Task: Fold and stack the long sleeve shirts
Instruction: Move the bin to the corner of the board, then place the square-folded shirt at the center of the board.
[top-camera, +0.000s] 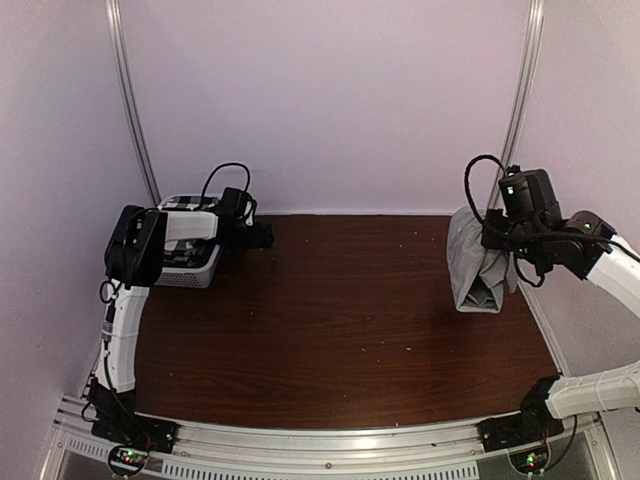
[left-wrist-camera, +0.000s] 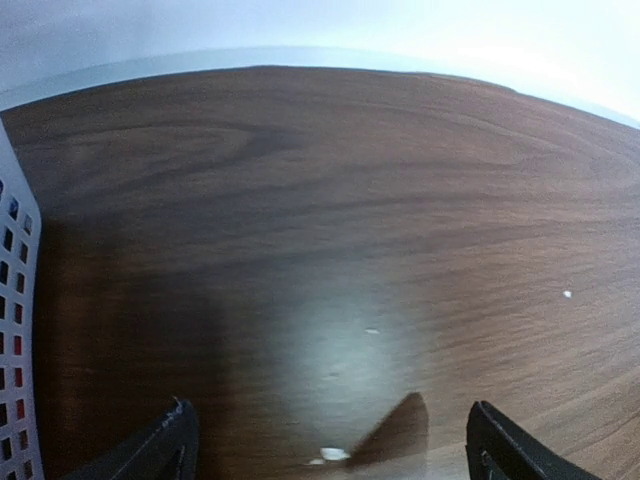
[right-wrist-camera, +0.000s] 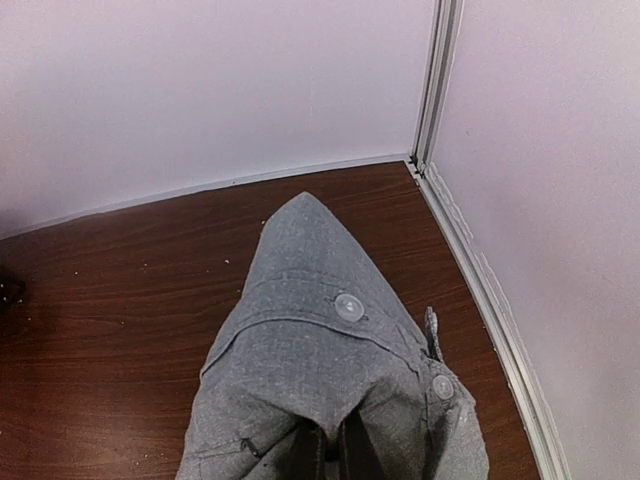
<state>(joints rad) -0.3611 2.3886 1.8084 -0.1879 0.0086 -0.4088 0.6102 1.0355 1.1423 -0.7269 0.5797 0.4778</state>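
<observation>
The right gripper goes to the left in the top view and down next, and releases the grey shirt on the table, as the wood there is bare.
A light grey long sleeve shirt (top-camera: 473, 262) hangs bunched over the right side of the table. My right gripper (top-camera: 492, 236) is shut on its top edge. In the right wrist view the grey shirt (right-wrist-camera: 330, 350) drapes down from the gripper (right-wrist-camera: 340, 458), two buttons showing, and cloth hides most of the fingers. A bit of the black-and-white checked shirt (top-camera: 186, 201) shows in the white basket (top-camera: 192, 268) at the back left. My left gripper (top-camera: 262, 237) hovers just right of the basket, open and empty, with its fingertips (left-wrist-camera: 168, 448) far apart over bare wood.
The basket's slatted wall (left-wrist-camera: 14, 330) is close on the left of the left gripper. White walls with metal corner posts (top-camera: 520, 100) close in the brown table (top-camera: 340, 320). A metal rail (right-wrist-camera: 480, 290) runs along the table's right edge. Small crumbs dot the wood.
</observation>
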